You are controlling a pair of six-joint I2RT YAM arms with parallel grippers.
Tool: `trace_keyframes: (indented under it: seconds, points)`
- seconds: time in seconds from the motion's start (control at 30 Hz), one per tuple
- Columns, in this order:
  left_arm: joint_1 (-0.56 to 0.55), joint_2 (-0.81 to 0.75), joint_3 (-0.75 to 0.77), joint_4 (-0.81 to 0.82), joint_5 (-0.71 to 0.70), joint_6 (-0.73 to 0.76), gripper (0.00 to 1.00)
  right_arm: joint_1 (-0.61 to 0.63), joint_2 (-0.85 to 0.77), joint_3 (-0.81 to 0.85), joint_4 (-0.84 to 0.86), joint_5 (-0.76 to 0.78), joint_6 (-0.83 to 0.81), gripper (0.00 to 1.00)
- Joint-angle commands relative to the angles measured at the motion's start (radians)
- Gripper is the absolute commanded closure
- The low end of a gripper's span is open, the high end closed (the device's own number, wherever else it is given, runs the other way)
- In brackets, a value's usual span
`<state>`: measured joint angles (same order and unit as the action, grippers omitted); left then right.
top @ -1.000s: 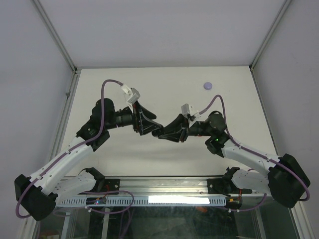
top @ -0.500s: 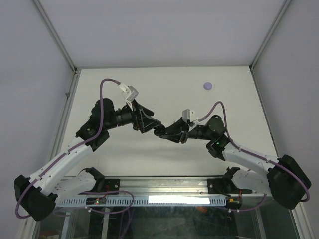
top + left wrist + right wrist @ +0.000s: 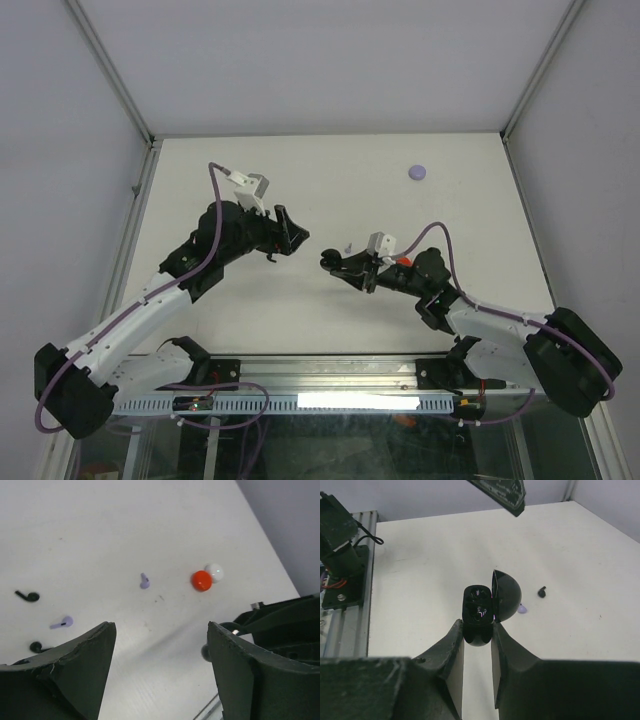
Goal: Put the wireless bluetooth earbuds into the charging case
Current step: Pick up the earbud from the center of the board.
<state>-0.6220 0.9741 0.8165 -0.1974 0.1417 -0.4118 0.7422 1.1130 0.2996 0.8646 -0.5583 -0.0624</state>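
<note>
I should next move my left gripper down and to the left in the top view, onto the near black earbud's round head (image 3: 269,256) (image 3: 35,647), because its colour matches the open case.
My right gripper (image 3: 477,630) is shut on a black charging case (image 3: 478,611) with its lid (image 3: 507,596) open; it also shows in the top view (image 3: 338,264). My left gripper (image 3: 159,627) is open and empty above the table, up and left of the case in the top view (image 3: 291,233). Loose earbuds lie on the table: two pale purple (image 3: 144,581) (image 3: 62,623) and two black (image 3: 27,596) (image 3: 36,646). A black bud (image 3: 542,592) and a purple bud (image 3: 523,610) lie beyond the case.
A red round piece (image 3: 201,580) and a white one (image 3: 214,572) lie together near the right arm (image 3: 287,620). A pale purple disc (image 3: 417,172) lies at the back right. The metal rail (image 3: 345,560) runs along the near edge.
The two grippers met over the middle of the table a second ago. Now the left has drawn back to the left, and the right has dropped lower with the case.
</note>
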Motion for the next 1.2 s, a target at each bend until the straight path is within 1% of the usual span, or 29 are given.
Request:
trace_keyframes:
  seconds: [0.0,0.13,0.27,0.4,0.73,0.93,1.17]
  points:
    - [0.013,0.053,-0.008,-0.099,-0.206,-0.062,0.26,0.005,-0.003,-0.025,0.129,0.118,-0.050,1.00]
    - [0.036,0.107,-0.009,-0.153,-0.291,-0.081,0.29,0.005,-0.014,-0.047,0.135,0.165,-0.060,1.00]
    - [0.060,0.179,-0.001,-0.196,-0.341,-0.088,0.33,0.006,-0.008,-0.066,0.168,0.208,-0.059,1.00]
    - [0.076,0.281,0.016,-0.237,-0.388,-0.088,0.39,0.005,0.014,-0.074,0.197,0.223,-0.047,1.00]
    - [0.117,0.488,0.085,-0.240,-0.397,-0.032,0.53,0.006,0.034,-0.072,0.209,0.218,-0.037,1.00]
    - [0.121,0.580,0.130,-0.237,-0.389,-0.004,0.59,0.006,0.041,-0.070,0.212,0.221,-0.037,1.00]
    - [0.122,0.652,0.168,-0.246,-0.368,0.010,0.62,0.006,0.054,-0.068,0.213,0.218,-0.036,1.00]
